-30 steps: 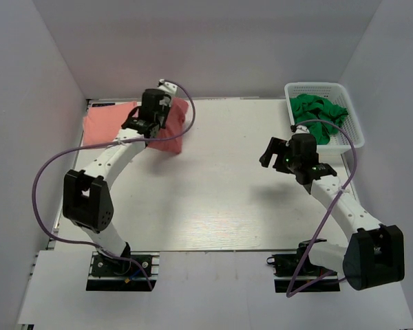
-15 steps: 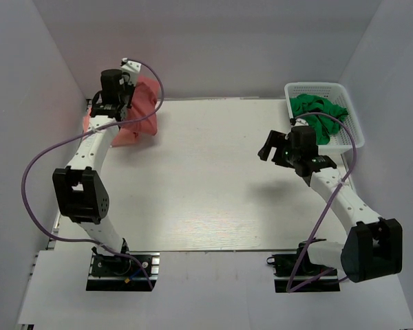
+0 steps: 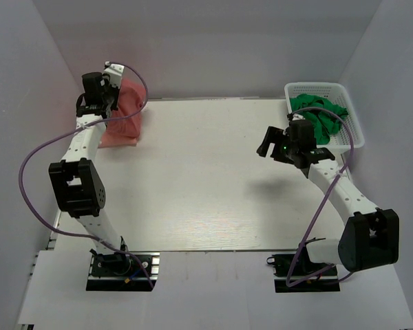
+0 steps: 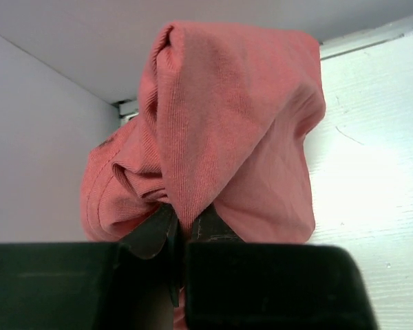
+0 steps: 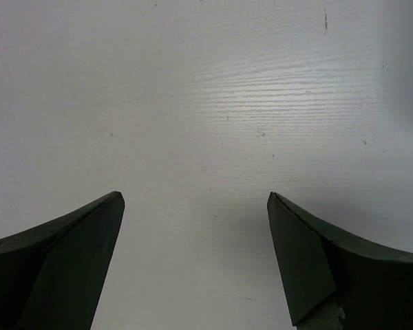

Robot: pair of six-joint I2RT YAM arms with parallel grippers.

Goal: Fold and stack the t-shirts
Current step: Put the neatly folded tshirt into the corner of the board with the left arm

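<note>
The brick-red t-shirt's fold still hangs bunched, so I will next move my left gripper down and to the left in the top view, over the salmon-pink t-shirt (image 3: 117,137), to let go of the fold.
My left gripper (image 3: 100,108) is at the table's back left corner, shut on a fold of the brick-red t-shirt (image 3: 129,102). In the left wrist view the fingers (image 4: 151,230) pinch the bunched cloth (image 4: 234,117), which drapes down in front of them onto the table. A lighter salmon-pink t-shirt (image 3: 117,137) lies flat under it, mostly covered. My right gripper (image 3: 270,148) is open and empty, hovering above bare table on the right side. In the right wrist view, only white tabletop shows between its wide-apart jaws (image 5: 196,206).
A white plastic basket (image 3: 350,113) holding crumpled green cloth (image 3: 319,111) stands at the back right, just behind my right arm. White walls enclose the table on the left, back and right. The left wall is close beside the held shirt.
My left gripper has carried the brick-red shirt left and slightly back, to over the pink shirt in the corner. My right gripper shifted slightly.
</note>
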